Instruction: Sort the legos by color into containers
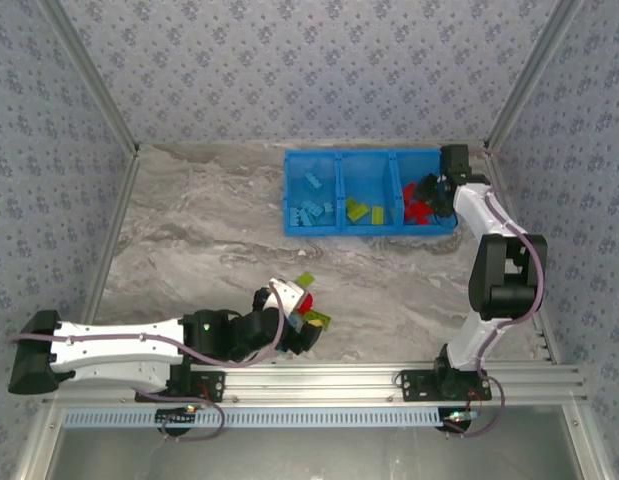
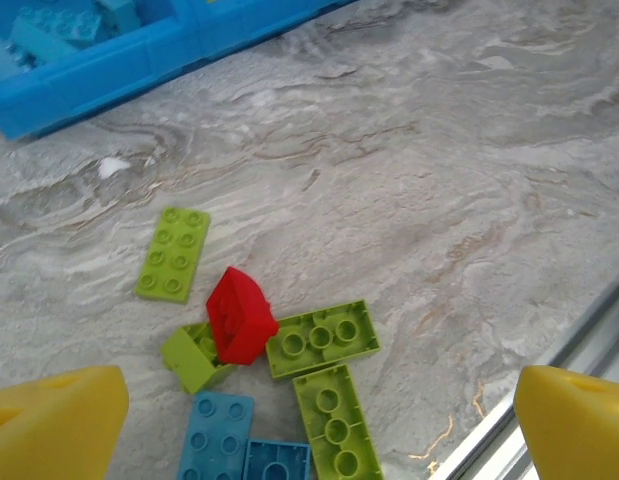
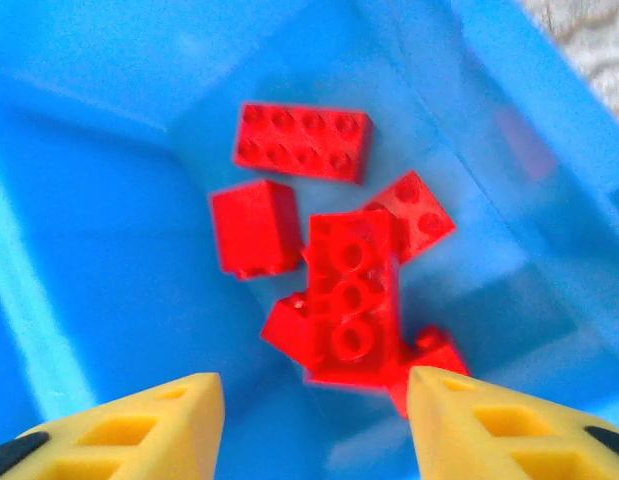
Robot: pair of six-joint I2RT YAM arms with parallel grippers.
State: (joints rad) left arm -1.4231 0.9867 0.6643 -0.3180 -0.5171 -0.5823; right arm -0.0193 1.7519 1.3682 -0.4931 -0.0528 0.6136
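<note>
One finger of my left gripper should slip between the red brick and the small lime brick, which sits against the red one on its left. The gripper should reach outward, turn and lower for that.
The blue tray stands at the back right: light blue legos in its left container, lime ones in the middle, red ones in the right. My right gripper hangs open over the right container. Below its fingers an upside-down red brick lies loose on other red bricks. My left gripper is open above a loose pile near the front edge: a tilted red brick, lime bricks and blue bricks.
A single lime brick lies a little apart from the pile, toward the tray. An aluminium rail runs along the table's near edge, just in front of the pile. Patterned walls close in the table at the back and both sides.
</note>
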